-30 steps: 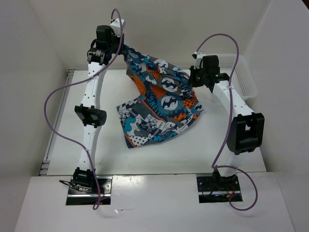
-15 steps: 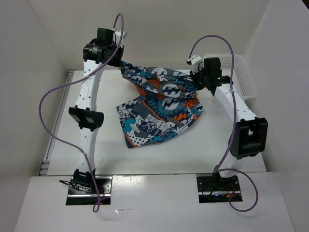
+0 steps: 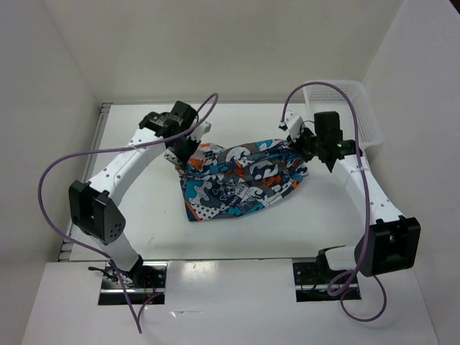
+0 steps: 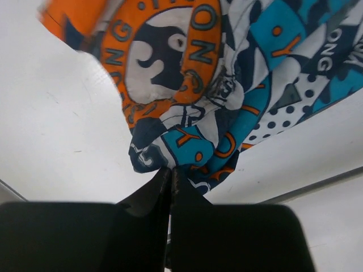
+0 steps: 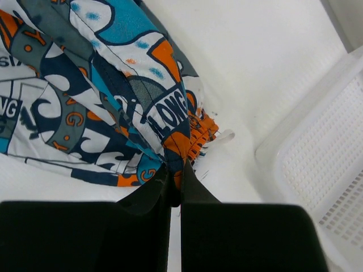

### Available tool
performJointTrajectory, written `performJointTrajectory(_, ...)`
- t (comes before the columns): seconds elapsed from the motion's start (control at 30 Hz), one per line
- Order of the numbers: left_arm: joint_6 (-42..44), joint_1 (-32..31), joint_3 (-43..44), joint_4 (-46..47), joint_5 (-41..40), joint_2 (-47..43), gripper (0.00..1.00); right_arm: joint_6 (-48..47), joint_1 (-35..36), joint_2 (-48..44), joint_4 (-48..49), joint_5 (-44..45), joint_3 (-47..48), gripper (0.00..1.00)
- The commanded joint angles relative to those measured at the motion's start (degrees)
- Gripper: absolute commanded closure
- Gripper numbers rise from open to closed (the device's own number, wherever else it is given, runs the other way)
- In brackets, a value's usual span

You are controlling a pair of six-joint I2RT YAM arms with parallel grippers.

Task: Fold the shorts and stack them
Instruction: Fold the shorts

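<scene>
The robot's right gripper will next pull the pinch of orange fabric back over the shorts' loose side edge (image 3: 302, 177) and let go of it there, since that edge lies back toward the base from the gripper.
The shorts (image 3: 241, 178), printed in blue, orange, white and grey, lie bunched on the white table, folded over themselves. My left gripper (image 3: 181, 153) is at their left upper corner, shut on a pinch of the fabric (image 4: 187, 153). At the right upper corner my right gripper (image 3: 300, 148) is also above the table, shut on a printed corner of the shorts (image 5: 187, 141), beside the orange gathered edge. A bit of white drawstring (image 5: 226, 135) pokes out beside that edge. The cloth runs between both grippers and spreads toward the near side.
A white plastic mesh basket (image 3: 353, 111) stands at the back right, close behind my right gripper; its wall (image 5: 317, 170) fills the right of the right wrist view. White walls enclose the table on three sides.
The left gripper has come down from higher above the table and the right one has moved at the same height, bringing the held upper edge of the shorts forward and down onto the lower part.
</scene>
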Motion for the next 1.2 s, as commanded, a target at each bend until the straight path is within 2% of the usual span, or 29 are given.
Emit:
performJointTrajectory(0.0,0.16,-0.69,-5.19,4.78,-1.39,-4.77,1.00,-3.45,-0.51,-4.78,-1.19,-1.79,-3.47,1.00)
performJointTrajectory(0.07,0.16,-2.53,-10.99,6.19,-1.91,-7.48,1.00,-4.07,-0.51,-5.93,-1.89,-1.79,-6.54,1.00)
performJointTrajectory(0.2,0.16,-5.70,-20.57,9.97,-4.82,-11.10,0.94,-7.05,-0.51,-9.00,-1.90,-1.79,-11.90,1.00)
performJointTrajectory(0.37,0.16,-8.08,-27.18,9.03,-2.81,-12.33,0.53,-10.04,-0.51,-11.55,-2.95,-1.26,-18.41,0.98)
performJointTrajectory(0.53,0.16,-8.08,-27.19,3.12,2.47,-14.53,0.42,-11.54,-0.51,-14.45,-3.57,0.06,-22.37,0.95)
performJointTrajectory(0.6,0.16,-8.08,-27.19,5.57,0.21,-15.23,0.41,-11.54,-0.51,-14.46,-3.57,0.06,-23.08,0.95)
performJointTrajectory(0.73,0.16,-8.60,-25.87,7.77,-0.43,-9.36,0.41,-11.54,-0.51,-14.99,-3.57,-0.47,-23.08,0.94)
performJointTrajectory(0.93,0.16,-9.84,-35.95,14.26,-4.99,-6.54,0.40,-11.54,-0.51,-14.46,-3.04,0.15,-22.03,0.94)
performJointTrajectory(1.1,0.16,-9.84,-35.97,18.57,-3.94,-2.94,0.40,-11.02,-0.51,-13.93,-3.04,0.15,-21.49,0.94)
performJointTrajectory(1.17,0.16,-9.84,-35.97,19.90,-4.64,-1.27,0.50,-11.02,-0.51,-13.40,-3.04,0.15,-20.97,0.95)
